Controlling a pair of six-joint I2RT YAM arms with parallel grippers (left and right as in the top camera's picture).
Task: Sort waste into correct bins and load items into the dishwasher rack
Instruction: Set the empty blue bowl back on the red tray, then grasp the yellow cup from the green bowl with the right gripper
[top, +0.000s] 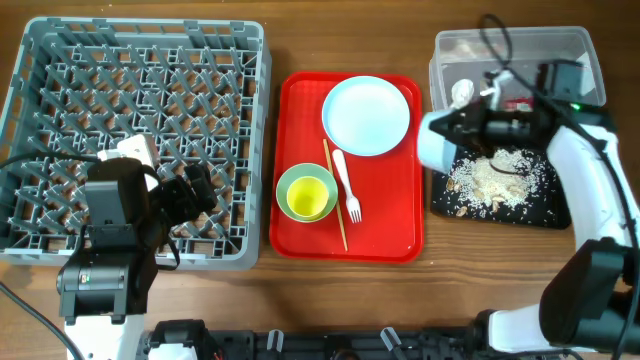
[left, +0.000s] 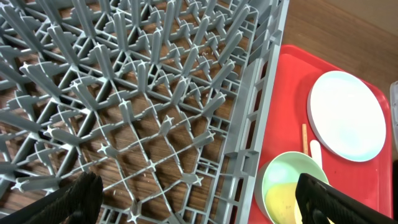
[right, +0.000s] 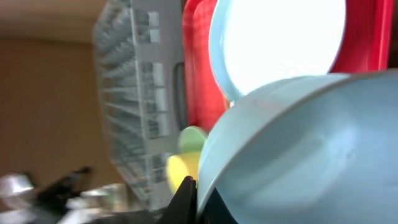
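My right gripper carries the emptied bowl over next, lowers it level and releases. The bare plate (top: 366, 115) (right: 283, 37) lies below and to the left in the overhead view.
My right gripper (top: 458, 124) is shut on the rim of the pale blue bowl (top: 434, 146), holding it tilted over the black tray (top: 556, 208), where whitish rice crumbs (top: 497, 177) lie. In the right wrist view the bowl (right: 298, 149) fills the lower right of the frame, pinched at my fingertips (right: 191, 194). The clear tub (top: 515, 45) holds a white napkin (top: 462, 92) and a red packet (top: 518, 103). My left gripper (top: 195, 193) (left: 199, 202) is open and empty over the grey rack (top: 135, 60) (left: 155, 93), near its right wall. The plate (top: 366, 115), the green bowl (top: 303, 180) with the yellow cup (top: 308, 200) inside, the fork (top: 347, 185) and the chopsticks (top: 335, 195) lie on the red tray (top: 400, 225).
The red tray lies between the rack and the two bins. The left wrist view shows the plate (left: 347, 115) and the green bowl (left: 292, 171) just right of the rack wall. Bare wooden table shows along the front edge.
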